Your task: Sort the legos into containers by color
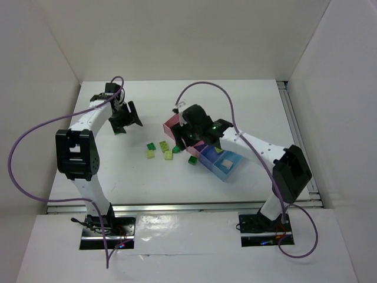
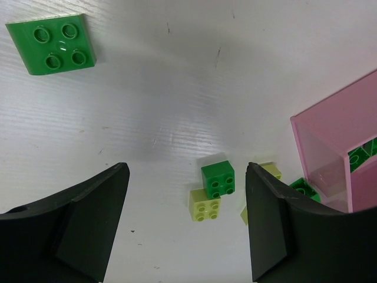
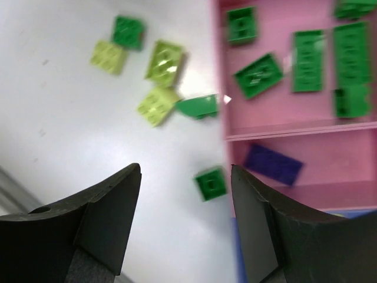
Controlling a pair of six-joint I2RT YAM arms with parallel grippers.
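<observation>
I will next move my right gripper to the left in the top view to the pale yellow-green brick's clear near end (image 1: 168,157) (image 3: 154,111) below and lower it around the brick.
Loose legos lie left of the containers (image 1: 227,172): green (image 1: 152,145) and pale yellow-green bricks (image 1: 168,155). The containers form a joined row of two pink, one periwinkle and one light blue bin. My right gripper (image 3: 185,171) hangs open over the table beside the pink bins, with a small green brick (image 3: 211,184) lying below between its fingers, untouched. The first pink bin (image 3: 277,121) holds several green bricks and the second holds a purple brick (image 3: 273,164). At the far left my left gripper (image 2: 186,171) is open and empty, with a green brick (image 2: 218,180) and a yellow-green brick (image 2: 205,204) ahead of it.
A flat green plate (image 2: 52,43) lies alone on the table beyond the left gripper. A cream brick (image 1: 227,162) sits in the light blue bin. White walls close the table at the back and on both sides. A metal rail (image 1: 297,135) runs along the right edge.
</observation>
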